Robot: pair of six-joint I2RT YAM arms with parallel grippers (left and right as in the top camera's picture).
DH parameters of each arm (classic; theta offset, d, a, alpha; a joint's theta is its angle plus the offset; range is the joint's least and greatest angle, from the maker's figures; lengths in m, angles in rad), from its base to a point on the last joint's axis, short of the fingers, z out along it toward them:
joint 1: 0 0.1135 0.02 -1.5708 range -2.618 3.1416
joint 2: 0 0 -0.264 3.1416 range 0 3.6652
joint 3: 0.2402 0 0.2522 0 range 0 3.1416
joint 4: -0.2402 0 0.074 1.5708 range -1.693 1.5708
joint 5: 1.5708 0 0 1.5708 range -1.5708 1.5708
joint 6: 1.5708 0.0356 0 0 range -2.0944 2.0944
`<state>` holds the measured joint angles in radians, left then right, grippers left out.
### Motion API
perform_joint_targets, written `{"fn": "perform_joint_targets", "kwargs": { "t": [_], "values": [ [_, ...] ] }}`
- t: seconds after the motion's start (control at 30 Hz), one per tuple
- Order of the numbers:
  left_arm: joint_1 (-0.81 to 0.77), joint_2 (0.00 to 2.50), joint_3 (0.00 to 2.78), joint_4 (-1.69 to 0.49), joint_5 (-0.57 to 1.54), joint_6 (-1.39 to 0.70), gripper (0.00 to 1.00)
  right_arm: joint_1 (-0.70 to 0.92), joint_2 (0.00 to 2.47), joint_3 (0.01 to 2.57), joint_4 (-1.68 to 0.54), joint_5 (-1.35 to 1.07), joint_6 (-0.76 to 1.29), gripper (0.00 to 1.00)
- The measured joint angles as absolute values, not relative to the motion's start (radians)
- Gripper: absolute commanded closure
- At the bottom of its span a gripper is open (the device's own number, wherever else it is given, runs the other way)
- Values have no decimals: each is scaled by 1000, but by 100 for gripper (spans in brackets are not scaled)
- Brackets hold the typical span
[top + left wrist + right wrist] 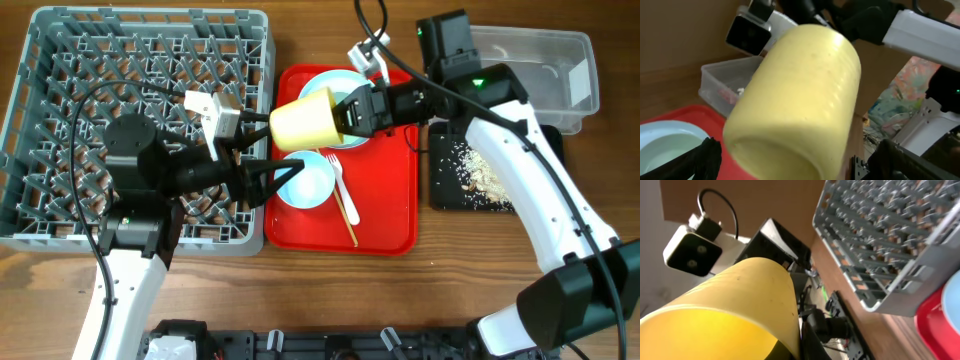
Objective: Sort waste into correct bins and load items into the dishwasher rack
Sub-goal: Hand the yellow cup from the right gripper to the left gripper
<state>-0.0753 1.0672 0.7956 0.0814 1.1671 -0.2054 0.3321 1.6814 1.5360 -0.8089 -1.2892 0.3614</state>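
Note:
My left gripper should rise slightly next and then draw its spread fingers together onto the cup's base end (283, 130) (776, 145), since that end points into the gap between them.
The small yellow cup (303, 120) hangs on its side above the red serving tray (390, 220). My right gripper (345, 115) is shut on its rim, one finger inside and one outside, as the right wrist view (799, 347) shows on the cup (730, 310). My left gripper (285, 145) is open, its fingers spread on either side of the cup's base (790, 100); in the left wrist view (797, 160) neither finger touches it. One blue-green bowl (305, 180) sits on the red tray below, another (335, 85) behind it. The white fork (343, 190) lies beside the near bowl.
The grey dishwasher rack (60, 60) fills the left side. The clear tub (540, 60) stands at the back right, with something reddish (725, 95) in it. The black tray (445, 180) beside it holds beige crumbs (485, 170). A thin wooden stick (348, 222) lies on the red tray.

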Motion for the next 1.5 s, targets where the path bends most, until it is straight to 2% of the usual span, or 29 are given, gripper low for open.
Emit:
{"fn": "perform_joint_targets", "kwargs": {
  "t": [0.13, 0.27, 0.4, 0.87, 1.0, 1.2, 1.47, 1.5],
  "values": [
    [-75, 1068, 796, 146, 1197, -226, 2, 365, 1681, 1536, -809, -1302, 361, 96],
    [-75, 1068, 796, 163, 1207, -237, 11, 387, 1681, 1536, -809, -1303, 361, 96],
    [-75, 1068, 796, 165, 1211, -245, 16, 396, 1681, 1536, -809, -1306, 362, 96],
    [-75, 1068, 796, 170, 1221, -246, 17, 397, 1681, 1536, -807, -1306, 362, 96],
    [-75, 1068, 796, 184, 1222, -246, 20, 397, 1681, 1536, -807, -1308, 362, 95],
    [-75, 1068, 796, 188, 1230, -245, 30, 397, 1681, 1536, -807, -1307, 362, 95],
    [-75, 1068, 796, 188, 1233, -246, 31, 397, 1681, 1536, -807, -1307, 362, 94],
    [-75, 1068, 796, 188, 1233, -246, 32, 397, 1681, 1536, -807, -1307, 361, 92]
  ]
}}
